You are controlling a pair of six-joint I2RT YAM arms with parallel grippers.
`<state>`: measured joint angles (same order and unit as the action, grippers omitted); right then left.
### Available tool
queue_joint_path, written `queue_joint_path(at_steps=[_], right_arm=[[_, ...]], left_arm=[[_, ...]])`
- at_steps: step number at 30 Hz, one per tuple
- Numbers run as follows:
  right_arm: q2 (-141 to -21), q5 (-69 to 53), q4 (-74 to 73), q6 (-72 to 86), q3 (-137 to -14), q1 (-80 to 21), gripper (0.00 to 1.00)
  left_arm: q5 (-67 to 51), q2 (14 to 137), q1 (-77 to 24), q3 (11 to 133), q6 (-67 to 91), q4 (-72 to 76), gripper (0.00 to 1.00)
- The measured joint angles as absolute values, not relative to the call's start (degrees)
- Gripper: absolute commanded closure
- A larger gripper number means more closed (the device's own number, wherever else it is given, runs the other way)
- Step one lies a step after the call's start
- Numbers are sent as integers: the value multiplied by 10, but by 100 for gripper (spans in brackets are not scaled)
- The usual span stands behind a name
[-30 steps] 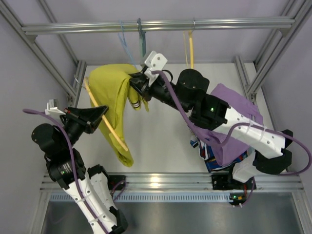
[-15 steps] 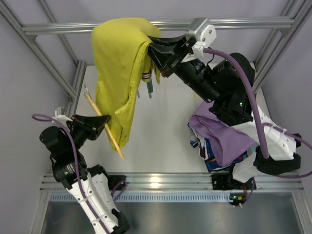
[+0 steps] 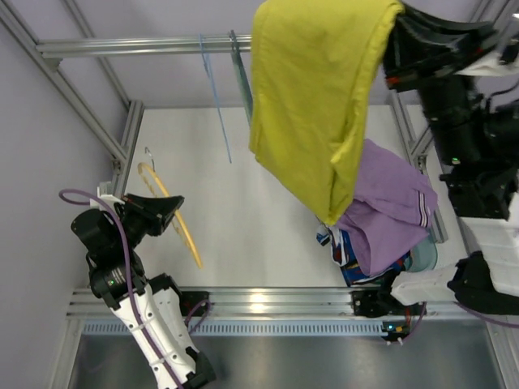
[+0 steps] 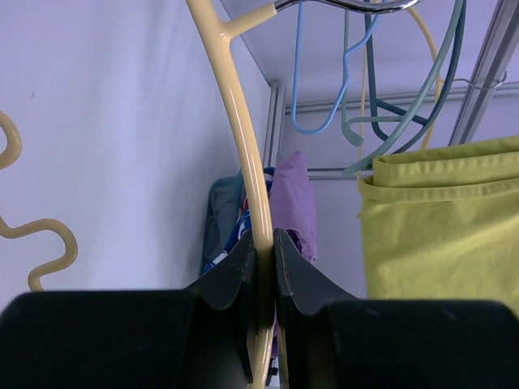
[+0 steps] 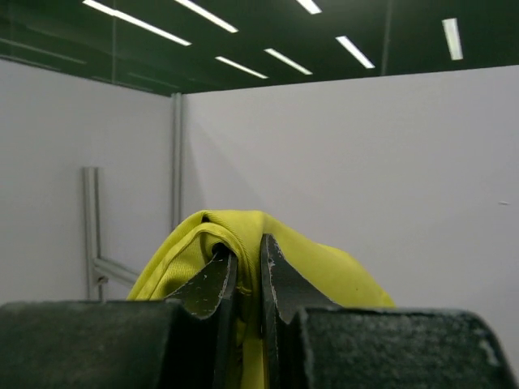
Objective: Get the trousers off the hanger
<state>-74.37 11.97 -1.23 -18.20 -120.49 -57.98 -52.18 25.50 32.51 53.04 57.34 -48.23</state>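
Note:
I should lower my right gripper and tip it down onto the purple garment on top of the pile to release the trousers (image 3: 312, 105) there, since they hang clear of the hanger.
The mustard-yellow trousers (image 3: 312, 105) hang free from my right gripper (image 3: 395, 40), high at the upper right, clear of the hanger. In the right wrist view my gripper (image 5: 247, 251) is shut on a fold of the trousers (image 5: 340, 275). The thin yellow hanger (image 3: 182, 231) is bare and tilted at the left, its metal hook (image 3: 148, 154) pointing to the far side. My left gripper (image 3: 174, 209) is shut on its bar. The left wrist view shows my gripper (image 4: 265, 243) pinching the hanger (image 4: 235, 121), with the trousers (image 4: 442, 219) off to the right.
A purple garment (image 3: 389, 211) lies on a pile of clothes (image 3: 357, 259) at the right, just under the trousers' lower end. A light blue hanger (image 3: 215, 97) and a teal hanger (image 3: 241, 77) hang from the top rail (image 3: 122, 49). Frame posts stand at both sides.
My right gripper has lifted the trousers up and to the right, sliding them off the hanger. The hanger now sits bare in my left gripper, which has barely moved.

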Motion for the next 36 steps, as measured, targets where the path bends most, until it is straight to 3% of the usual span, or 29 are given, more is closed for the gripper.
queue_joint_path(at_steps=[12,23,36], right_arm=[[-505,146,-31,-92,-1094,-309,100],[-357,218,-76,-119,-980,-109,100],[-273,302,-159,-210,-771,-23,100]], left_arm=[[-528,255,325,528,561,-482,100],[-545,255,325,551,555,-483,100],[-571,255,325,613,551,-483,100]])
